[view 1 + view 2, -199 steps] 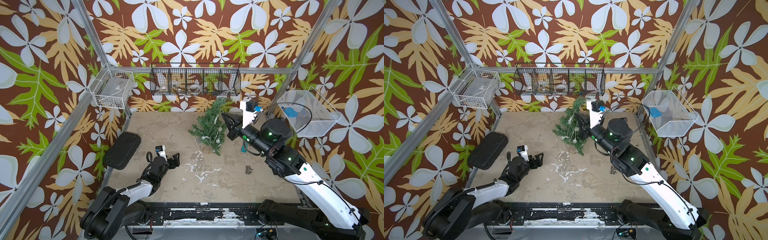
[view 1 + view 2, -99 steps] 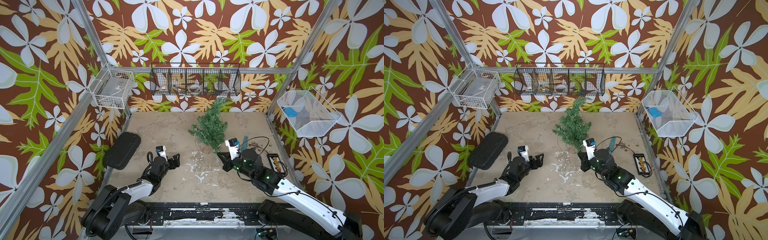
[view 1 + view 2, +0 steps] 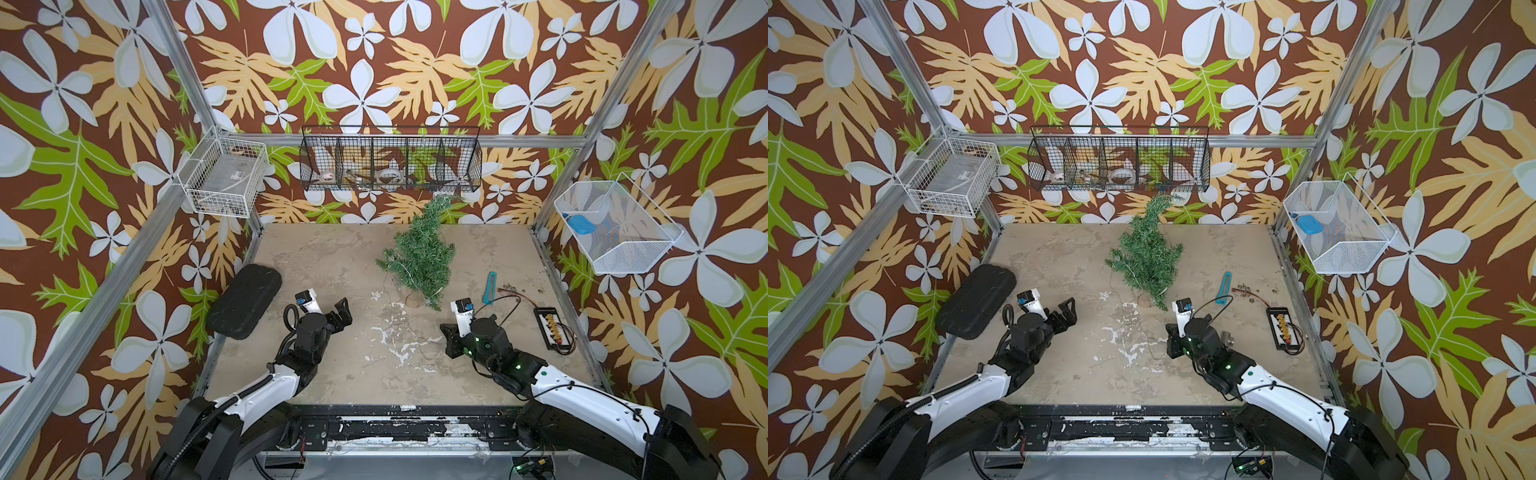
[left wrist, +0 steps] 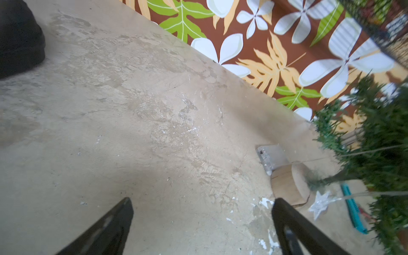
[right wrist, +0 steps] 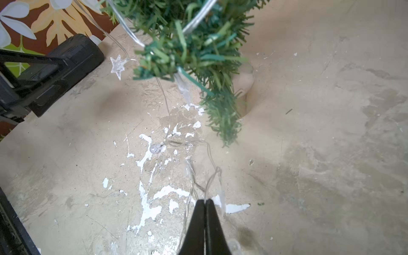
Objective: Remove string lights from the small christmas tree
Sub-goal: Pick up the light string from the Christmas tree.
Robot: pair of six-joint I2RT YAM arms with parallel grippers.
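Observation:
The clear strand (image 3: 390,276) (image 4: 384,193) crosses openly in front of the branches. My left gripper needs to turn its fingers toward the tree next and move outward onto the strand.
The small christmas tree (image 3: 422,257) (image 3: 1146,257) stands mid-table on its round wooden base (image 4: 289,185), with its tip near the back wall. The string lights (image 5: 165,103), a thin pale wire, hang from its lower branches (image 5: 194,55). They carry a clear star (image 5: 118,65) and a round bulb (image 5: 155,148), and run along the table into my right gripper (image 5: 205,201). That gripper (image 3: 448,334) is shut on the wire, low and in front of the tree. My left gripper (image 3: 343,309) (image 4: 202,203) is open and empty, to the left of the tree.
A black pad (image 3: 245,301) lies at the left edge. A teal tool (image 3: 491,286) and a black connector board (image 3: 550,328) with wires lie at the right. Wire baskets hang at the back (image 3: 390,160), left (image 3: 226,178) and right (image 3: 615,226). A small grey block (image 4: 270,156) sits beside the tree's base.
My right arm has drawn back from high beside the tree to low near the table's front, trailing the wire. The left gripper's jaws have opened slightly wider.

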